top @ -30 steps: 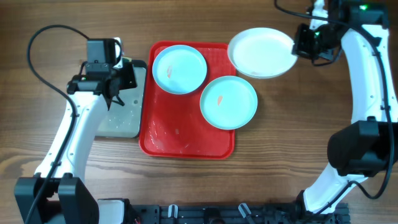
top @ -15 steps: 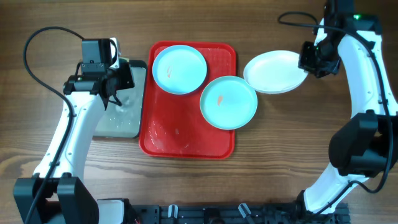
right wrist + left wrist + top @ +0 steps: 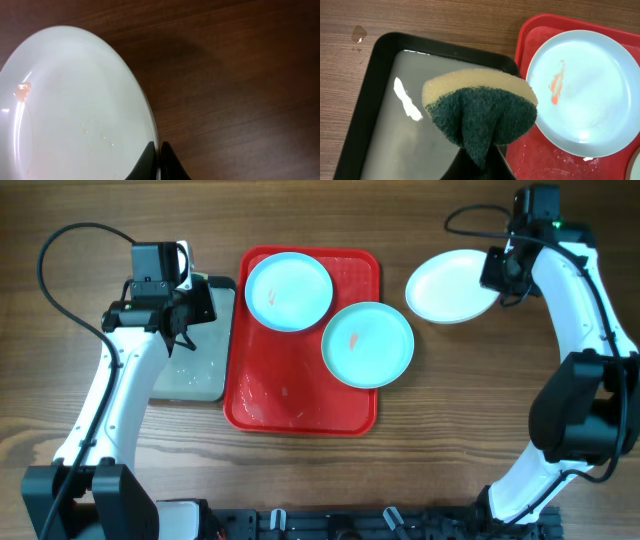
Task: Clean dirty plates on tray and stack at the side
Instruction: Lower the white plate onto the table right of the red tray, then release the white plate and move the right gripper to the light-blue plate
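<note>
I should lower my right gripper back and toward the tray and let go of the whiter plate (image 3: 452, 286) there, because the wood beside the red tray is bare.
The red tray (image 3: 300, 405) carries two pale aqua plates, one at its back left (image 3: 289, 291) and one at its right edge (image 3: 367, 344), each with a small red smear. A third, whiter plate (image 3: 452, 286) is to the right of the tray, off it, over the wood. My right gripper (image 3: 497, 275) is shut on its right rim. In the right wrist view the jaws (image 3: 157, 150) pinch that plate (image 3: 75, 110), which has a red speck at its left. My left gripper (image 3: 480, 160) is shut on a green-and-yellow sponge (image 3: 480, 112) over the dark grey tray (image 3: 380, 125).
The dark grey tray (image 3: 195, 370) holds a shallow film of water and sits against the red tray's left side. The smeared back-left plate (image 3: 585, 92) lies just right of the sponge. Bare wood surrounds both trays.
My right gripper has carried the white plate to the right, from over the red tray's back corner to beside it. The left arm shifted slightly, still holding the sponge.
</note>
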